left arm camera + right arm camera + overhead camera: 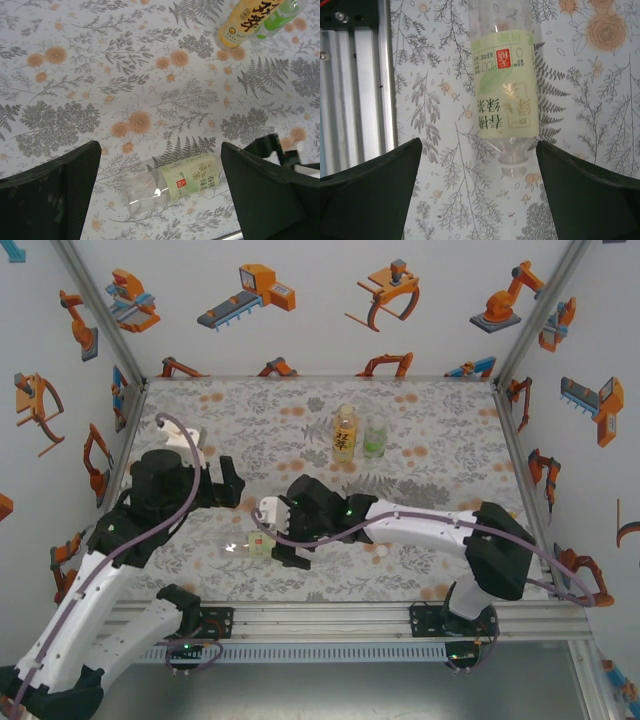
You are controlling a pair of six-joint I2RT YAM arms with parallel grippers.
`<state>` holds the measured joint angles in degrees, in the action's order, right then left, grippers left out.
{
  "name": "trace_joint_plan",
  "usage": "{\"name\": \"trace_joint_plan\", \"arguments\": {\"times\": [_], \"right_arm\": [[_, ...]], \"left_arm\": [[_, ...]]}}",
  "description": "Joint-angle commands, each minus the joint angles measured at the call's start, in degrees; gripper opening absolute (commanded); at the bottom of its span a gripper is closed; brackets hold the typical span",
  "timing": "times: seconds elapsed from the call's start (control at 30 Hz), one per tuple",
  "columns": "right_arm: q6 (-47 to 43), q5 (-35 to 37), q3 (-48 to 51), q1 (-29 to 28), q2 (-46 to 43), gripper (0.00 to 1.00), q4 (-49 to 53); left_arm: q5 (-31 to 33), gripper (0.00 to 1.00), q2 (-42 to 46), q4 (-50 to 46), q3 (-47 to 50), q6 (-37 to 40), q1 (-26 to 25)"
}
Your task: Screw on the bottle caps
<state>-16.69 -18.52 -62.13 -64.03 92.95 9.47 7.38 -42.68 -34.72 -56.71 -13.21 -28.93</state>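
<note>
I will lower my right gripper past the bottle's bare neck and over the label's neck end (pixel 264 545) (pixel 509 119), because my open fingers are still short of the bottle's body.
A clear bottle with a pale green label and a red mark (pixel 250 545) lies on its side near the table's front. Its neck (pixel 515 162) is bare, with no cap on it. My right gripper (pixel 477 200) is open just past that neck, touching nothing; from above the right gripper (pixel 280 533) sits at the bottle's right end. My left gripper (pixel 160 205) hovers open over the same bottle (pixel 175 184), and in the top view the left gripper (pixel 235 483) is behind it. The yellow-orange bottle (pixel 344 432) and the clear green-labelled bottle (pixel 375 438) stand upright at the back. A small white dot (pixel 383 550) may be a cap.
An aluminium rail (pixel 362 90) runs along the table's front edge, close to the lying bottle. White walls with orange robot pictures enclose the floral tabletop (pixel 440 480) on three sides. The two standing bottles (pixel 247 17) are well behind both grippers.
</note>
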Motion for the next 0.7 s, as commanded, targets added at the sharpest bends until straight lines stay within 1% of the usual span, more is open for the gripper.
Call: {"name": "trace_joint_plan", "arguments": {"times": [0.0, 0.13, 0.3, 0.53, 0.67], "right_arm": [[-4.88, 4.75, -2.49, -0.99, 2.78, 0.88, -4.24], [-8.03, 5.64, -4.51, -2.13, 6.49, 0.89, -4.15], [-8.93, 5.39, -7.65, -2.72, 11.16, 0.88, -2.54], [-9.06, 5.47, -9.67, -2.81, 17.05, 0.79, -1.34], [-9.06, 5.3, -10.12, -2.85, 18.88, 0.74, -0.6]], "left_arm": [[2.31, 0.97, 2.41, -5.12, -2.41, -1.19, 0.56], [1.87, 0.97, 4.56, -6.83, -3.65, -1.63, 0.64], [1.71, 0.97, 6.15, -8.38, -4.52, -1.83, 0.65], [1.12, 0.97, 8.02, -9.03, -3.59, -2.24, 0.65], [0.17, 0.97, 8.16, -9.32, -3.02, -2.5, 0.63]]}}
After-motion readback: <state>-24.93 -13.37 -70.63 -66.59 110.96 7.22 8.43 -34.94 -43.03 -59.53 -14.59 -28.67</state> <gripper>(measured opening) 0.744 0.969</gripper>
